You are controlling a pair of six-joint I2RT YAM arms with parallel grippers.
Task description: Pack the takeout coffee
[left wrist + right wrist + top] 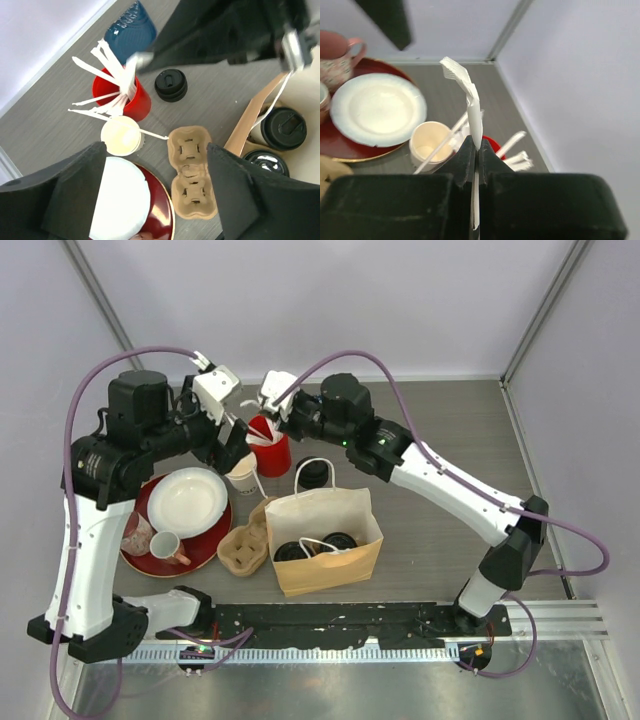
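Note:
My right gripper will next move back to its right in the top view, over the bag's opening [350,524], and let go of the stick by the lidded cups.
Two takeout coffee cups with black lids [291,551] [340,540] stand inside the open brown paper bag [340,508]; both also show in the left wrist view [283,128] [263,160]. A third black lid [315,475] sits behind the bag; I cannot tell whether a cup is under it. A lidless cream cup [242,477] holds a stick. My right gripper [475,150] is shut on a white wrapped stick [472,107] above the red cup of sticks [272,452]. My left gripper [155,192] is open and empty, high above the cardboard cup carrier [192,175].
A red tray [205,545] at the left holds a white plate [187,500], a white mug [165,545] and a pink mug [137,536]. A blue dish [131,30] lies behind and to the right of the red cup. The two grippers are close together over the red cup.

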